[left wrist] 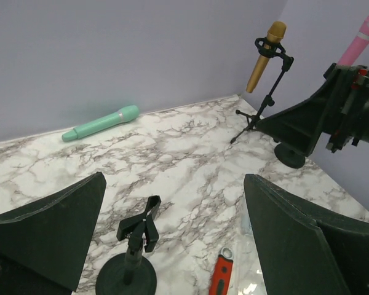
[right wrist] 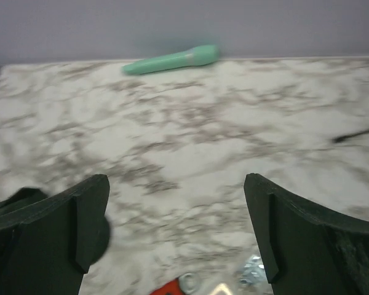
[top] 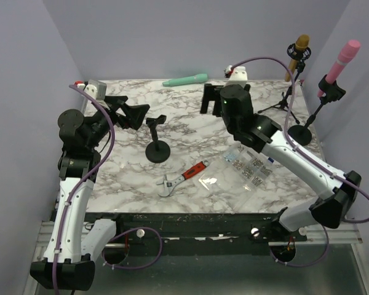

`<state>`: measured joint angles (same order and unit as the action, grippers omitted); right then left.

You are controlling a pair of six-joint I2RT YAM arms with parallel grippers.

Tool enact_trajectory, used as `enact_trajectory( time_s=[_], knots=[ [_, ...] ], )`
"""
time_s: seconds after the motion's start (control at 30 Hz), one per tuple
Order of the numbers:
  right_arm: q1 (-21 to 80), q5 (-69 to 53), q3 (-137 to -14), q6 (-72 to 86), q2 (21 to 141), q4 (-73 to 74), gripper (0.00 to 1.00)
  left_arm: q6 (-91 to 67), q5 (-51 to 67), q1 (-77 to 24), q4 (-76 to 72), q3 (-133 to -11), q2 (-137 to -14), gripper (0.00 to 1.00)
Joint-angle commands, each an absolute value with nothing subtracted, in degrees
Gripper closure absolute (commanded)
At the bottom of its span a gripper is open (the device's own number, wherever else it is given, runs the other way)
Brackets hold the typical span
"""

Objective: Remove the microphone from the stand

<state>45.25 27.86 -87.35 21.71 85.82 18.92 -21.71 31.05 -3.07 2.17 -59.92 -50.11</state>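
Note:
The right gripper moves outward, toward the right in the top view, and closes on the gold microphone's head next. The head juts above the black ring of its stand, hence this move.
A gold microphone point(top: 298, 54) is clipped in a black tripod stand point(top: 285, 101) at the back right. A pink microphone point(top: 344, 60) sits in a round-based stand point(top: 301, 132) at the right edge. A green microphone point(top: 186, 79) lies flat at the back. An empty clip stand point(top: 157, 140) stands mid-table. My left gripper point(top: 135, 112) is open and empty, above and left of the empty stand point(left wrist: 135, 252). My right gripper point(top: 212, 101) is open and empty over the table's middle, left of the gold microphone point(left wrist: 265, 55); its view is blurred and shows the green microphone point(right wrist: 172, 60).
A red-handled adjustable wrench point(top: 184, 176) lies near the front centre, with a clear compartment box of small metal parts point(top: 249, 165) to its right. Purple walls close in the back and sides.

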Motion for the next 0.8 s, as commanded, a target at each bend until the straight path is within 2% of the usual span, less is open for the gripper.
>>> enact_trajectory(
  time_s=[0.0,0.1,0.27,0.43,0.77],
  knots=[
    [44.5,63.6,-79.6,5.1,82.3,22.3,0.0,-21.9,32.0,-3.2,0.4,-59.6,-51.0,0.01],
    [41.7,69.1,-76.9,3.1,79.4,20.7,0.0,-23.4,34.3,-3.5,-1.7,-59.1,-51.2,0.01],
    [33.0,62.6,-73.3,3.7,73.8,13.0,0.0,-21.9,32.7,-4.8,-0.4,-59.4,-51.3,0.02],
    [23.6,59.6,-75.0,3.7,76.0,8.5,0.0,-21.0,32.2,-6.3,-0.1,-59.5,-51.1,0.01],
    [11.9,47.4,-98.8,4.9,96.4,8.0,0.0,-23.0,34.4,-6.8,-0.8,-59.7,-51.0,0.01]
  ],
)
